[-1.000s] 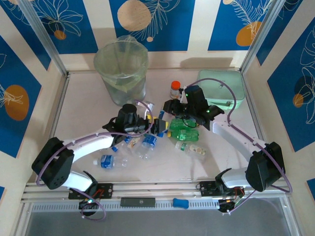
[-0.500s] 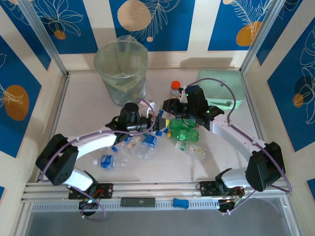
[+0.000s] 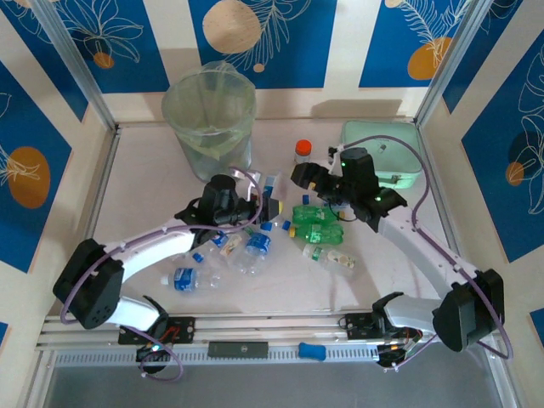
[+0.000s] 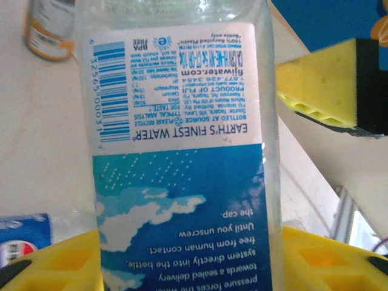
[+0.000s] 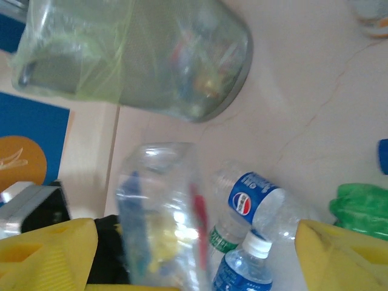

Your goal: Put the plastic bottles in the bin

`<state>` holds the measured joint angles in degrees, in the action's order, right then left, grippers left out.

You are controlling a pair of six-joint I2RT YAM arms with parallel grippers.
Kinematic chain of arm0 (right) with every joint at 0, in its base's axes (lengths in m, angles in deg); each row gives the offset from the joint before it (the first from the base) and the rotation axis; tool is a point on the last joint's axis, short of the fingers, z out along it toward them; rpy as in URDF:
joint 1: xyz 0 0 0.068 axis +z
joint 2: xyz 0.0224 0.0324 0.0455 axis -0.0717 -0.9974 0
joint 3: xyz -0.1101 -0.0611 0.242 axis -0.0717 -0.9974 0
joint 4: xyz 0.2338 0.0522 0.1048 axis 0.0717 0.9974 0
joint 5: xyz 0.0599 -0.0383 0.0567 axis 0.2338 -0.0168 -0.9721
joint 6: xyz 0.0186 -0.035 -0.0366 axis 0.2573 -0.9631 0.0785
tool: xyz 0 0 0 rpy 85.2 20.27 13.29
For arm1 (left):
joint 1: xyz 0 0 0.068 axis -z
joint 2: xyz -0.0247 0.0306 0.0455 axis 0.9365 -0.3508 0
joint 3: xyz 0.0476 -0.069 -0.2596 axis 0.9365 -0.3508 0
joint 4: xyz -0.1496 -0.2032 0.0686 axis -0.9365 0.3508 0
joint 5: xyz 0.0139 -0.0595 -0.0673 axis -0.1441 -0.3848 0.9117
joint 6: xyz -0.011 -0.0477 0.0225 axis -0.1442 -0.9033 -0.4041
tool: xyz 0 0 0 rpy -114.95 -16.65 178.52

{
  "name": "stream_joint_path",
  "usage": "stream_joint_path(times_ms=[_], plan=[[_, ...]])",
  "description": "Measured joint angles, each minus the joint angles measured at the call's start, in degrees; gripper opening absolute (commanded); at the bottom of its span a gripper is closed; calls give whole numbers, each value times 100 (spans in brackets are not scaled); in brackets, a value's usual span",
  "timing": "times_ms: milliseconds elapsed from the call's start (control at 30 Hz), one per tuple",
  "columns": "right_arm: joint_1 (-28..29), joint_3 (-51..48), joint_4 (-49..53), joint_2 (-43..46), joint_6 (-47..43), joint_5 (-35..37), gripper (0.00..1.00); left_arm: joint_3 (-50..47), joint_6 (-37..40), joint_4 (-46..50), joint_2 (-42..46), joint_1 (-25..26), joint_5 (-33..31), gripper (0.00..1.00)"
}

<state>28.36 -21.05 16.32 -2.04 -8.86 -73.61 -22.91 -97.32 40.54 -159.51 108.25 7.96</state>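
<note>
I need to raise my left gripper next and carry the clear plastic bottle (image 3: 270,192) outward over the bin's opening (image 3: 209,99) to let go of it, because the tall bin is open at its top.
My left gripper (image 3: 262,206) (image 4: 188,260) is shut on a clear plastic bottle (image 3: 270,192) (image 4: 182,121) with a blue label, its yellow pads pressed on both sides. My right gripper (image 3: 313,185) (image 5: 194,254) stands open a little to the bottle's right, with that bottle (image 5: 160,218) blurred in front of its wide-apart fingers. The bin (image 3: 208,140) (image 5: 133,54), pale green with a clear liner, stands at the back left. Two green bottles (image 3: 316,223) lie under the right arm. Several clear bottles (image 3: 255,249) (image 5: 254,200) lie near the left arm.
An orange-capped jar (image 3: 303,153) (image 4: 51,30) stands behind the grippers. A mint-green case (image 3: 387,144) sits at the back right. One more clear bottle (image 3: 331,257) lies right of centre and another (image 3: 183,279) lies near the front left.
The right gripper has let go of the bottle and drawn back up and to the right. The left gripper has taken the bottle and has shifted slightly toward the back.
</note>
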Motion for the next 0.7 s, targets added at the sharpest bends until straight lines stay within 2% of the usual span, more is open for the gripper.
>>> stream_joint_path(times_ms=[133, 400, 500, 667, 700], plan=[[-234, -236, 28, 229, 0, 68, 86, 651, 444, 636, 216, -282, -232, 42], [-254, -573, 31, 282, 90, 79, 88, 2304, 1222, 1545, 249, -999, -444, 40], [-254, -695, -96, 264, 192, 28, 88, 3099, 1421, 1829, 4, -1414, -424, 40], [-251, -723, -256, 136, 313, -122, 100, 4457, 1794, 2393, -732, -2044, -415, 40], [-251, -723, -269, 120, 302, -155, 99, 4690, 1873, 2514, -885, -2127, -413, 40]])
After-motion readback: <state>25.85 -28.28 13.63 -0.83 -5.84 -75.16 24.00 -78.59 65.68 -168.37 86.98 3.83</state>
